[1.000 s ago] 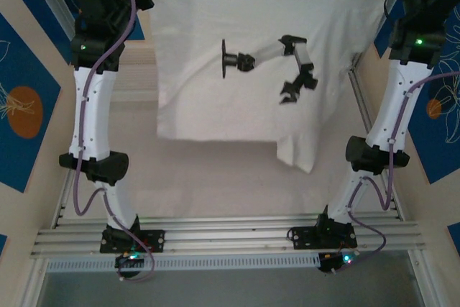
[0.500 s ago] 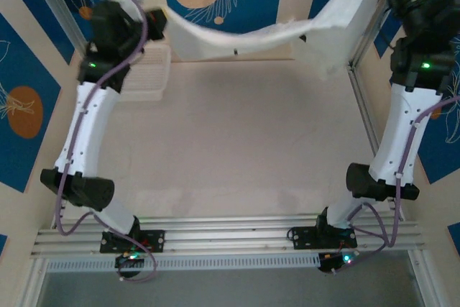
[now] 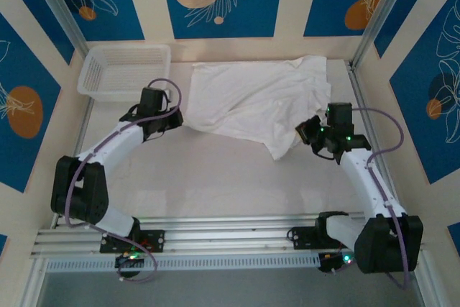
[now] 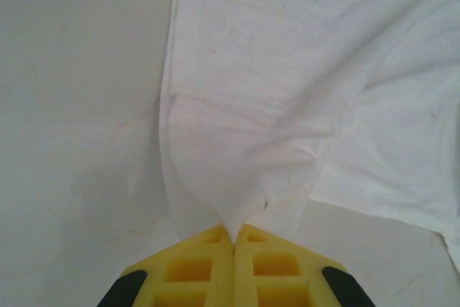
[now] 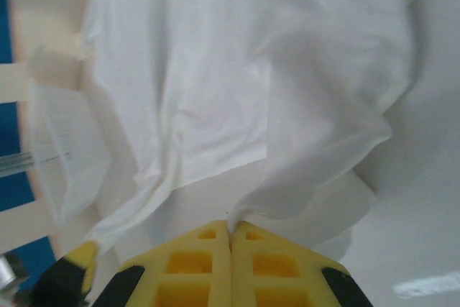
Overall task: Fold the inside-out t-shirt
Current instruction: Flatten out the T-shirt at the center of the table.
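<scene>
My right gripper takes its fold back toward the arm bases next, then releases it, since the shirt (image 3: 284, 145) lies wrinkled on the table's far half.
The white t-shirt (image 3: 251, 98) lies spread and wrinkled, print face down, on the far half of the table. My left gripper (image 3: 177, 118) is low at its near left corner, shut on a pinch of the cloth (image 4: 230, 206) between the yellow fingers (image 4: 194, 267). My right gripper (image 3: 305, 132) is low at the near right corner, where a flap of the shirt (image 3: 284, 145) hangs toward me. It is shut on a fold of the fabric (image 5: 287, 192) between its yellow fingers (image 5: 277, 271).
A white mesh basket (image 3: 123, 71) stands at the far left corner, just left of the shirt; it also appears at the left of the right wrist view as the basket (image 5: 68, 149). Metal frame posts (image 3: 370, 23) flank the table. The bare tabletop (image 3: 230, 185) stretches toward the arm bases.
Both arms have swung down from holding the shirt high and stretched in the air. The shirt now lies on the table with both grippers still pinching its near corners.
</scene>
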